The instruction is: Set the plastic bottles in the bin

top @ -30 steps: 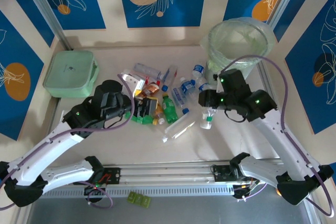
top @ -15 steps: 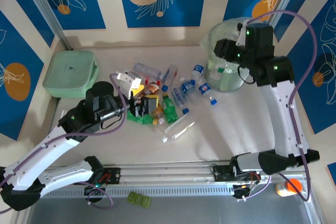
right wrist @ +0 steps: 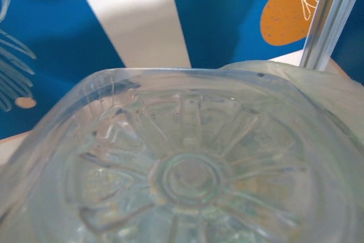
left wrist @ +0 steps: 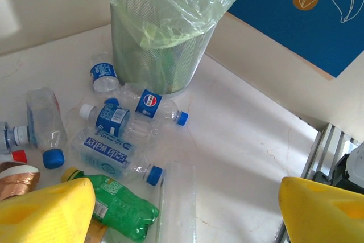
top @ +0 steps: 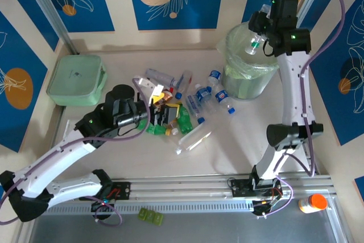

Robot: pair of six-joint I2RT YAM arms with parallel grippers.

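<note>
The bin's opening [top: 241, 48] lies below, so my right gripper lowers next, tips its fingers downward inside the bin's pale green liner and releases the clear plastic bottle.
My right gripper [top: 261, 32] is raised high over the bin [top: 230, 68], a round bucket with a pale green liner. It is shut on a clear plastic bottle [top: 253, 43], whose ribbed base [right wrist: 190, 174] covers the fingers in the right wrist view. The other plastic bottles lie in a pile [top: 190, 98] mid-table. My left gripper [top: 165, 109] hovers open over the pile's left side, its yellow fingers [left wrist: 48, 211] spread wide with nothing between them. Under it lie a green bottle [left wrist: 122, 209] and blue-labelled clear bottles [left wrist: 111, 119]. The bin [left wrist: 165, 44] stands beyond them.
A mint-green lidded box [top: 75, 79] sits at the back left. A flattened clear bottle [top: 193, 136] lies nearest the front. A small orange-and-white bottle [top: 314, 202] rests off the table at the front right, beside the rail [top: 182, 186].
My right arm lifted the clear bottle off the table and swung it up and back over the bin. The left gripper stayed over the pile, shifting slightly.
</note>
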